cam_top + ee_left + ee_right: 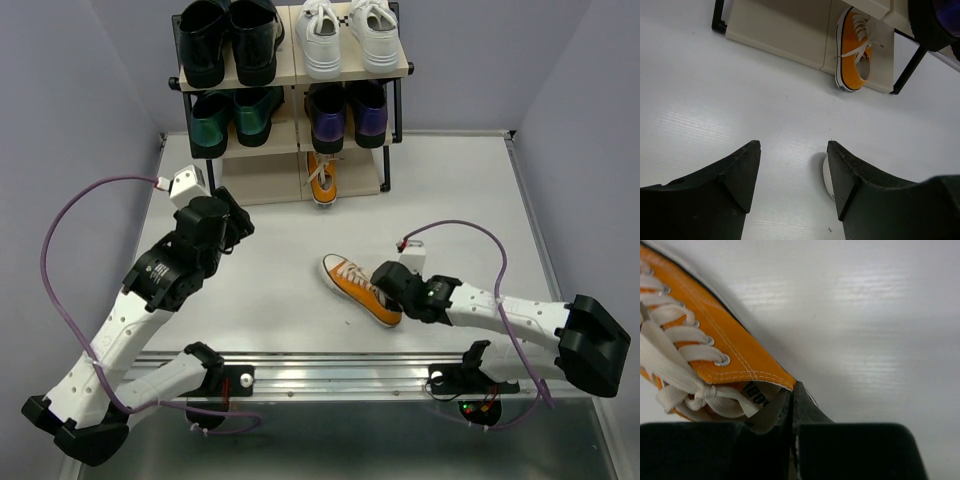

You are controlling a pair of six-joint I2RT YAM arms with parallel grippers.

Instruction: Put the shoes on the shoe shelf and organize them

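My right gripper will next carry the mate outward, toe first, onto the bare board beside the shelved orange sneaker and let go of it, because that spot is free.
One orange sneaker hangs from my right gripper just above the table, toe toward the shelf. My right gripper is shut on the canvas side wall at its heel opening, one finger inside the shoe and one outside; its laces show at the left. The other orange sneaker stands on the bottom board of the shoe shelf. White sneakers fill the top right, purple loafers the middle right. My left gripper hangs open above bare table with nothing between its fingers.
A shiny black pair sits top left on the shelf and a metallic green pair middle left. The shelf's black leg stands right of the shelved orange sneaker. A white rubber toe peeks beside my left gripper's right finger.
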